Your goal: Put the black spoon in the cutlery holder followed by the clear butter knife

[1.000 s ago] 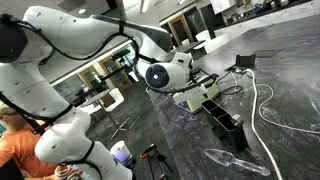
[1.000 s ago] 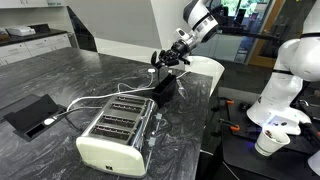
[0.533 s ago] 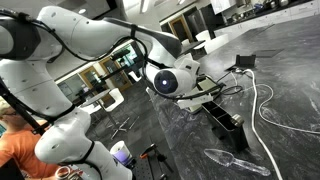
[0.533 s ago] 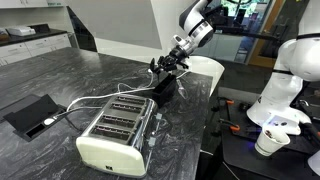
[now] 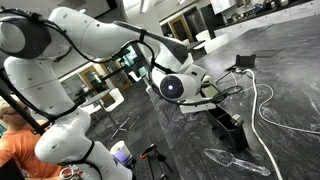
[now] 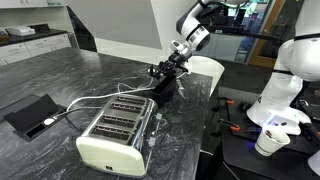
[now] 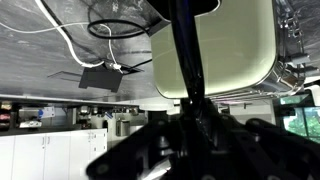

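Note:
Next, my gripper tilts downward and lowers the black spoon into the cutlery holder's open top [image 5: 227,119] to release it, since the spoon still hangs above the opening.
My gripper [image 5: 207,96] hangs just above the far end of the cutlery holder [image 5: 226,118], a narrow black box on the dark marble counter. It also shows in an exterior view [image 6: 161,72], over the holder [image 6: 166,90] behind the toaster. In the wrist view the gripper [image 7: 190,125] is shut on the black spoon [image 7: 184,50], a thin black strip that sticks out from between the jaws. The clear cake server [image 5: 233,160] lies flat on the counter near the front edge, apart from the gripper.
A cream-and-chrome toaster [image 6: 113,131] stands in front of the holder, and it fills the wrist view's right side [image 7: 235,50]. White cables [image 5: 262,105] run across the counter. A black flat box [image 6: 30,115] lies at the counter's far side.
My gripper, with the black spoon in it, has moved down and closer to the cutlery holder. The clear cake server has not moved.

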Motion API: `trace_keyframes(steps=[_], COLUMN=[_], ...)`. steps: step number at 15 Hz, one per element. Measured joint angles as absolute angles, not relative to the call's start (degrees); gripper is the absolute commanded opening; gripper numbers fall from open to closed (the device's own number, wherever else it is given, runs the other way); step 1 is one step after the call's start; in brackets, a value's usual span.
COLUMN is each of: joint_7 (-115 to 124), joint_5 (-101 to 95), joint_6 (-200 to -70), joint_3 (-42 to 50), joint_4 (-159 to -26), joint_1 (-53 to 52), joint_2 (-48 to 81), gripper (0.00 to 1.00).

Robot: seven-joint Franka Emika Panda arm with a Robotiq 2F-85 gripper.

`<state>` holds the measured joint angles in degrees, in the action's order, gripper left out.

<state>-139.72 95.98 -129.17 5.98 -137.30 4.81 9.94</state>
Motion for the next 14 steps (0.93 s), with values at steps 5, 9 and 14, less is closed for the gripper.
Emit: trace_keyframes(steps=[5, 9, 14], joint_7=[-138.9, -137.5, -135.4], joint_5=[96.0, 96.0, 96.0], joint_6=[-132.9, -135.8, -139.9], joint_3=[6.0, 5.7, 5.4], joint_4=[-135.5, -133.8, -131.9], joint_1=[4.5, 3.6, 1.8], joint_2=[12.9, 15.2, 17.2], gripper=[0.04, 0.04, 0.55])
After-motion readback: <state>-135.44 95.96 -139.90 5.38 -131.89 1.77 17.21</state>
